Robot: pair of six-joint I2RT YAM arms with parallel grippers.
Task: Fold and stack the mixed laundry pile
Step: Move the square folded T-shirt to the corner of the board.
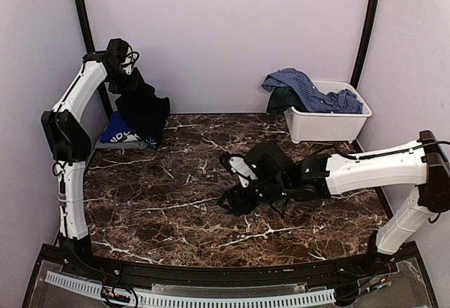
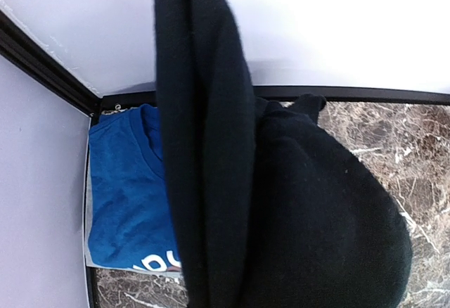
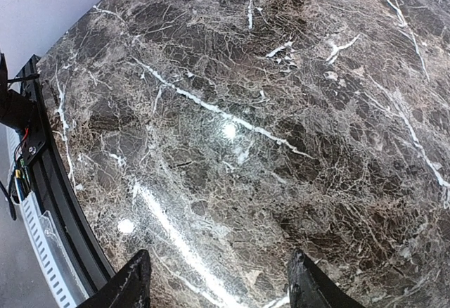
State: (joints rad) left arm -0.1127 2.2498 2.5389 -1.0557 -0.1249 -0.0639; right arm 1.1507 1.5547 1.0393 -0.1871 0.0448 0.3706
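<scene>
The tee's bare wall side (image 1: 108, 135) (image 2: 118, 188) lies below and to the left in the top view. My left gripper lowers the black garment's top over it next and releases.
A large black garment (image 1: 144, 110) hangs from my left gripper (image 1: 129, 74), which is raised at the far left corner and shut on the garment's top. In the left wrist view the black garment (image 2: 281, 202) covers the fingers. Below it a folded royal-blue printed tee (image 1: 117, 135) (image 2: 123, 195) lies flat by the left wall. A blue checked shirt (image 1: 309, 90) and a dark green piece (image 1: 281, 100) lie heaped in the white bin. My right gripper (image 1: 229, 181) (image 3: 219, 290) hovers low over the middle of the table, open, with only marble between its fingertips (image 3: 132, 283).
The white plastic bin (image 1: 330, 124) stands at the back right against the wall. Black frame posts (image 1: 83, 13) rise at both back corners. A dark rail (image 3: 49, 181) and a white cable strip edge the near side of the marble table (image 1: 176, 202).
</scene>
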